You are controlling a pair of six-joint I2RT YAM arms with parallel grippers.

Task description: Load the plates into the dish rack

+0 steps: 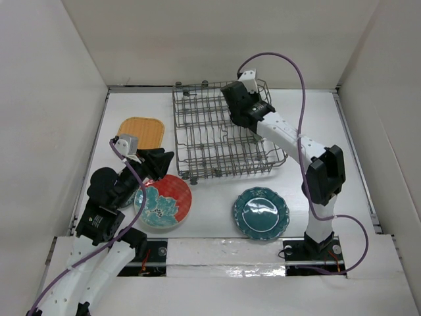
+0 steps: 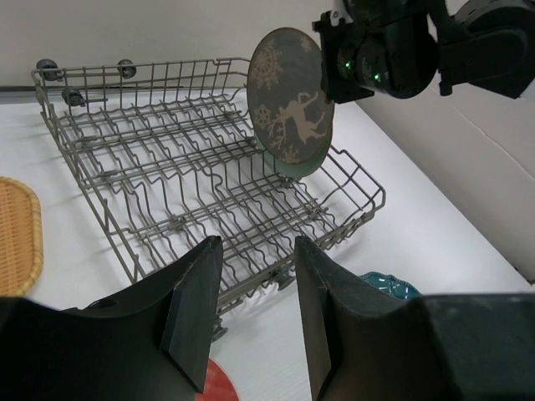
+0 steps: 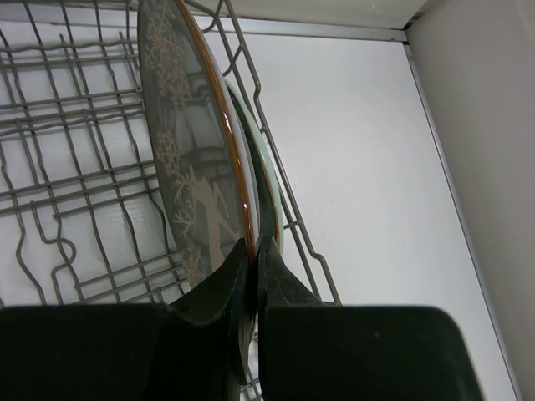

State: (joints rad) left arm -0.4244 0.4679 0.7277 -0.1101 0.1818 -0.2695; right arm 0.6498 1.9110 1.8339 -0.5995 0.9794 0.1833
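Observation:
I should lower the deer plate (image 3: pixel 188 150) with my right gripper until the plate's bottom edge is between the rack (image 1: pixel 210 135) wires, because it is still held high beside the mint-green plate.
The grey wire dish rack (image 1: pixel 210 135) stands mid-table. My right gripper (image 1: pixel 245 110) is shut on the rim of the grey-brown deer plate (image 3: pixel 188 150) and holds it upright over the rack's right end. That plate also shows in the left wrist view (image 2: pixel 288 100). The mint-green plate (image 3: pixel 272 180) stands just behind it against the rack's side wire. My left gripper (image 1: pixel 161 161) is open and empty, above the near-left corner of the rack and the red plate with teal flower (image 1: pixel 164 201). The orange rounded-square plate (image 1: pixel 141 133) lies left of the rack. The scalloped dark teal plate (image 1: pixel 261 212) lies in front of it.
White walls enclose the table at the back and on both sides. The right arm reaches across the table's right part to the rack. A taped strip runs along the near edge between the arm bases.

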